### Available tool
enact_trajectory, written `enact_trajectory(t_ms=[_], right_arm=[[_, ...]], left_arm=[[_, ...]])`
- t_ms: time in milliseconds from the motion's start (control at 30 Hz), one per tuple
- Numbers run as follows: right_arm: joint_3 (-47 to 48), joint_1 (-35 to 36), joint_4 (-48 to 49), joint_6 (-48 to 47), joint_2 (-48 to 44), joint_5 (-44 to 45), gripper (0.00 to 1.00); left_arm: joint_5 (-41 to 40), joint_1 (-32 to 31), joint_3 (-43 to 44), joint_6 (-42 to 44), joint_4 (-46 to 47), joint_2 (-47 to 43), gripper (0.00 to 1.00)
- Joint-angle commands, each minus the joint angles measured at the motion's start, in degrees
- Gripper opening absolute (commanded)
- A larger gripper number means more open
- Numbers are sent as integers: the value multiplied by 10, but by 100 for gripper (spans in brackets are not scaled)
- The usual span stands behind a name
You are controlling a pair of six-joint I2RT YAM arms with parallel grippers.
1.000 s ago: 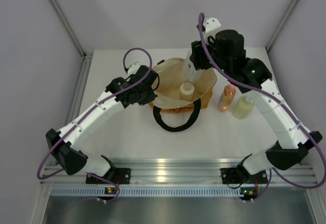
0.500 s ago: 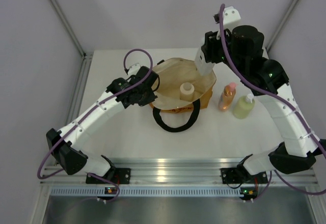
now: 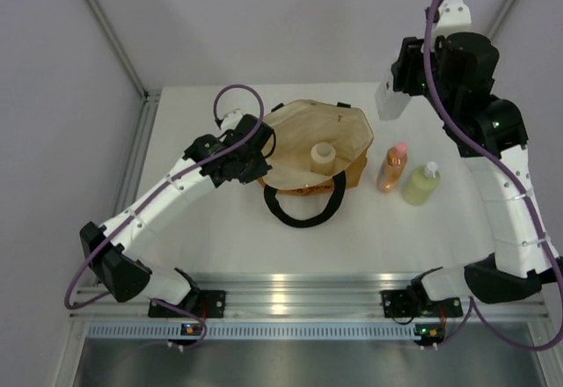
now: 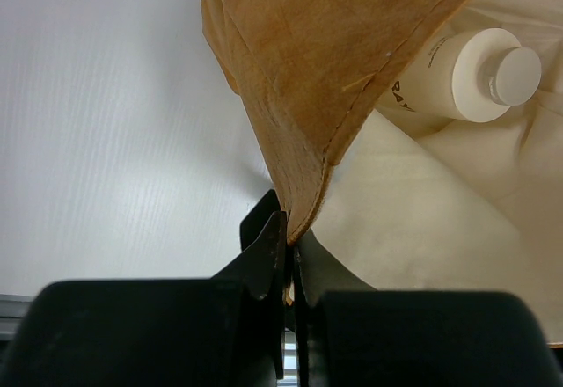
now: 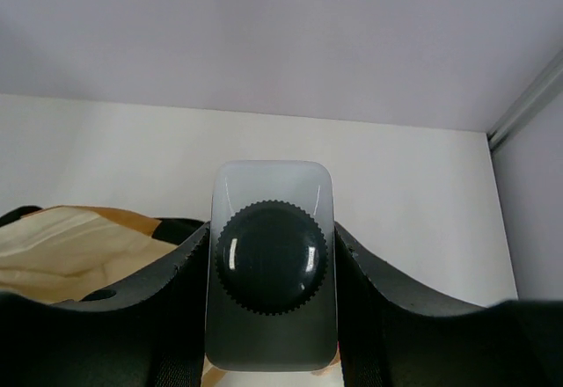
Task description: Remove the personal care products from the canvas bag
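Observation:
The robot's right gripper needs to lower the clear bottle upright next, onto the bare tabletop below it past the orange and yellow-green bottles, and let go of it, because that spot is empty.
The tan canvas bag (image 3: 303,132) lies open at the table's middle, black handle loop toward me. The short cream cylinder (image 3: 323,157) stands inside it and shows in the left wrist view (image 4: 466,75). My left gripper (image 3: 261,147) is shut on the bag's left rim (image 4: 303,193). My right gripper (image 3: 393,98) is raised to the right of the bag, shut on the clear bottle with black cap (image 5: 272,259). The orange bottle with pink cap (image 3: 392,167) and the yellow-green bottle (image 3: 420,184) stand on the table right of the bag.
Grey walls close the table at the back and sides. A metal rail (image 3: 290,295) runs along the near edge between the arm bases. The bag's black handle (image 3: 303,207) lies on the table in front of it.
My right gripper has lifted the clear bottle out of the bag and carried it up and to the right. The left gripper has kept its hold on the rim.

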Motion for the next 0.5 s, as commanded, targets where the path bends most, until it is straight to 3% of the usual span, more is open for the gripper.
enact_trajectory(t_ms=[0, 233, 467], right_arm=[[36, -47, 81, 15, -38, -22, 0], [-18, -150, 86, 15, -26, -52, 0], [-121, -261, 166, 37, -30, -87, 0]], left_arm=[[2, -2, -4, -2, 15, -9, 0], [2, -2, -4, -2, 15, -11, 0], [6, -2, -3, 4, 15, -8, 0]])
